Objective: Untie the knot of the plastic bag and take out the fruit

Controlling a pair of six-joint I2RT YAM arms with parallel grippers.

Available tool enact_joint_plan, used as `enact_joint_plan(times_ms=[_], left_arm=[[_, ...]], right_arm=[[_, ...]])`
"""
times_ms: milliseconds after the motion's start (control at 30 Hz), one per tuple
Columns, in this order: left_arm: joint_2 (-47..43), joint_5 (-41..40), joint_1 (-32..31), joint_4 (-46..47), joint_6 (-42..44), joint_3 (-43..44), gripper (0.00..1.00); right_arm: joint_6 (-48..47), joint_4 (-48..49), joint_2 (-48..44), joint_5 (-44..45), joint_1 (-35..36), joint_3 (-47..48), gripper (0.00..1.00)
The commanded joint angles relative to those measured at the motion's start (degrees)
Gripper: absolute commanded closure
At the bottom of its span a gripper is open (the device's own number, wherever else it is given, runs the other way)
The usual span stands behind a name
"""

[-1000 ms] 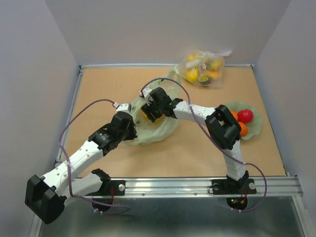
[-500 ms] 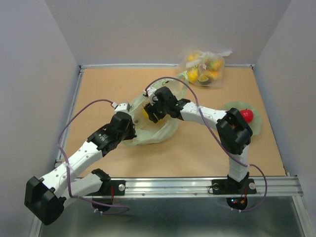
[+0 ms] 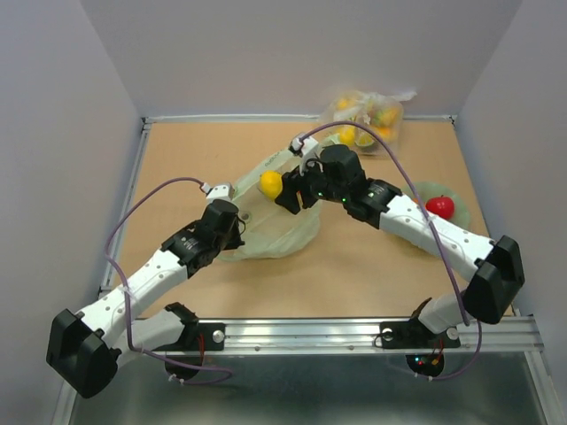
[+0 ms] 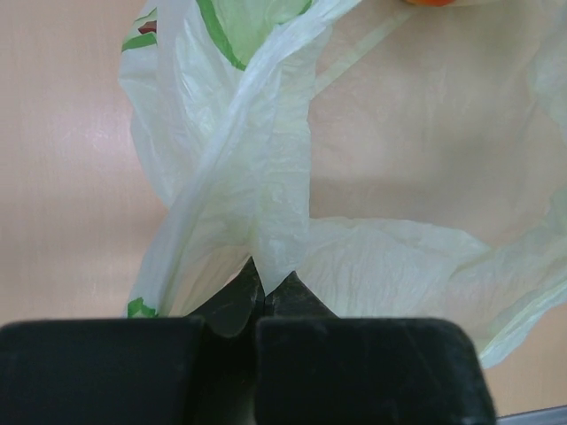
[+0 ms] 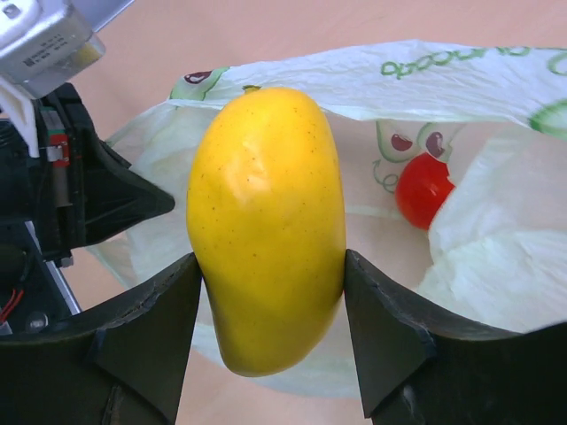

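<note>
My right gripper is next to carry the mango across to the pale green plate (image 3: 431,195) and then down beside the red apple, because that plate already has fruit on it.
My right gripper (image 3: 276,190) is shut on the oblong yellow mango (image 3: 270,184), held above the pale green plastic bag (image 3: 279,237). The right wrist view shows both fingers pressing the mango's (image 5: 266,221) sides, with the open bag (image 5: 496,257) behind it. My left gripper (image 3: 236,223) is shut on a fold of the bag's near left edge (image 4: 266,204). No tied knot shows; the bag's mouth lies open and slack. The red apple (image 3: 440,207) lies on a pale green plate (image 3: 447,189) at the right. The two orange fruits are hidden behind my right arm.
A clear bag of yellow fruit (image 3: 368,119) sits at the back wall. A red round patch (image 5: 423,189) shows among the bag's prints; I cannot tell what it is. My right forearm (image 3: 425,226) crosses in front of the plate. A metal rail (image 3: 354,332) runs along the near edge.
My right gripper has lifted the mango up out of the bag toward the back right, and its elbow swung out to the right. The bag has sagged flatter. My left gripper stayed put.
</note>
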Motion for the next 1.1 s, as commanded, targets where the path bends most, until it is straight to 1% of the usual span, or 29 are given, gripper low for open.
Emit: enact_joint_plan(times_ms=[0,100,167,267,367,467,500,567,600,667,700,733,767,833,867,933,1000,1067], left_arm=[[0.4,-3.2,0.5,1.4,1.5,2.0,1.0],[1.4,-4.4,0.5,1.7,2.1,1.5,1.0],[2.3,-4.1,1.0,3.1,2.9,1.0,1.0],[3.4,-3.5,1.3,4.4,3.7,1.1,1.0],[5.6,-3.2,1.8,5.6,4.9,1.6,1.0],[6.1,-3.4,2.1,7.0,6.0,1.9,1.0],[6.0,-3.6,2.4,7.3,6.3,1.9,1.0],[5.8,-3.6,2.7,8.0,6.7,1.7,1.0],[5.4,-3.5,3.0,8.6,7.1,1.3,1.0],[4.9,-3.1,3.4,9.4,7.4,0.5,1.0],[4.0,-2.2,3.4,10.0,7.5,-0.5,1.0],[3.5,-1.5,3.6,11.3,7.5,-1.2,1.0],[2.8,-0.2,3.7,11.7,7.5,-2.3,1.0],[2.0,0.7,3.7,13.0,7.7,-3.1,1.0],[1.3,1.0,3.6,13.3,7.8,-4.1,1.0],[0.6,1.4,3.7,14.3,7.9,-4.7,1.0],[0.3,2.5,3.7,15.0,8.1,-4.7,1.0],[-0.1,2.8,3.7,15.3,8.4,-4.6,1.0]], right_arm=[[2.7,-4.2,-6.8,6.9,0.4,-1.8,0.99],[4.1,-9.0,-12.2,14.1,0.4,-3.5,1.0],[5.5,-11.4,-16.8,18.3,0.3,-5.8,1.0],[8.7,-14.7,-21.0,23.4,0.3,-7.7,1.0],[13.0,-20.5,-24.6,35.3,-0.1,-8.2,1.0],[17.1,-26.6,-26.5,42.4,-1.3,-8.1,1.0],[17.8,-27.8,-27.0,45.9,-3.5,-8.2,1.0],[19.3,-29.9,-28.4,48.3,-6.9,-8.5,1.0],[19.3,-30.1,-28.8,49.6,-11.5,-8.7,0.99],[18.9,-30.3,-28.9,50.0,-16.6,-9.5,1.0],[18.7,-30.3,-28.7,49.8,-21.6,-9.6,1.0],[18.6,-30.3,-28.2,49.6,-23.9,-9.8,1.0],[18.4,-30.3,-27.4,49.9,-28.0,-10.2,0.99],[18.2,-30.1,-26.0,51.4,-31.6,-10.8,1.0],[16.4,-28.6,-25.2,51.8,-35.4,-11.4,0.99],[15.8,-25.9,-23.0,50.4,-40.0,-13.2,1.0],[16.8,-24.2,-21.7,46.8,-47.7,-15.3,1.0],[18.3,-21.0,-21.5,45.1,-52.0,-17.2,1.0]])
